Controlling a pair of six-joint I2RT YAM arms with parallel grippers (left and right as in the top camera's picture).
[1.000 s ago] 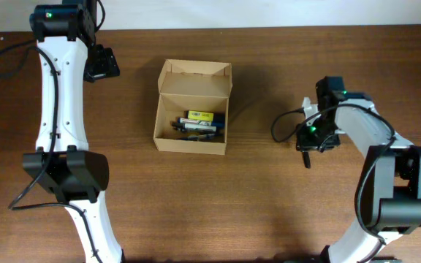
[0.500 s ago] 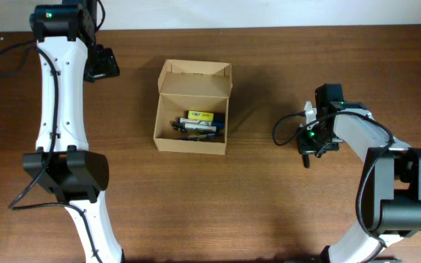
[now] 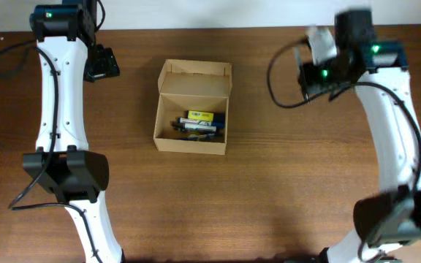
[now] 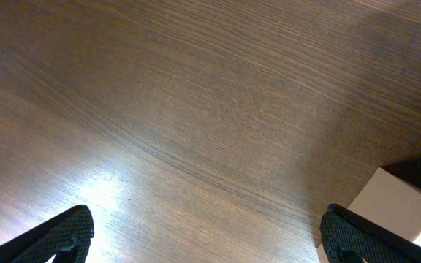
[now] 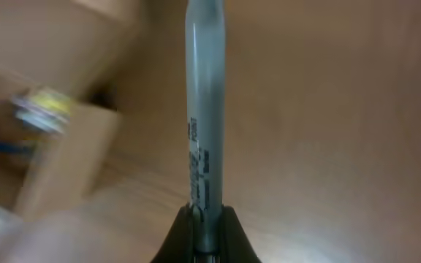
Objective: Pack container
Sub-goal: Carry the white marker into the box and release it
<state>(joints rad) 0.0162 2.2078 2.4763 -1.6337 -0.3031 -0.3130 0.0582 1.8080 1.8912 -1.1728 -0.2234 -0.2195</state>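
My right gripper swings over the box's open inside, to its left in the overhead view, next and lowers to release the pen where others lie.
The container (image 3: 191,145) is a small tan cardboard box at mid table, its flap lid (image 3: 196,73) open toward the back. Inside lie a yellow item (image 3: 199,115) and dark pens (image 3: 192,126). My right gripper (image 5: 205,219) is shut on a grey pen (image 5: 205,109) that points away from the wrist. In the overhead view it is blurred at the back right (image 3: 319,73), well right of the box. The box shows blurred at the left of the right wrist view (image 5: 57,161). My left gripper (image 3: 102,64) is open and empty (image 4: 210,234), left of the box, whose corner (image 4: 400,208) shows.
The brown wooden table (image 3: 269,197) runs to a pale back edge (image 3: 196,14). A black cable (image 3: 280,80) loops from the right arm. The left arm's base (image 3: 68,172) stands at the front left.
The right arm has lifted from the table at mid right and swung toward the back, blurred by motion, with the pen in its jaws. The left arm and the box have not moved.
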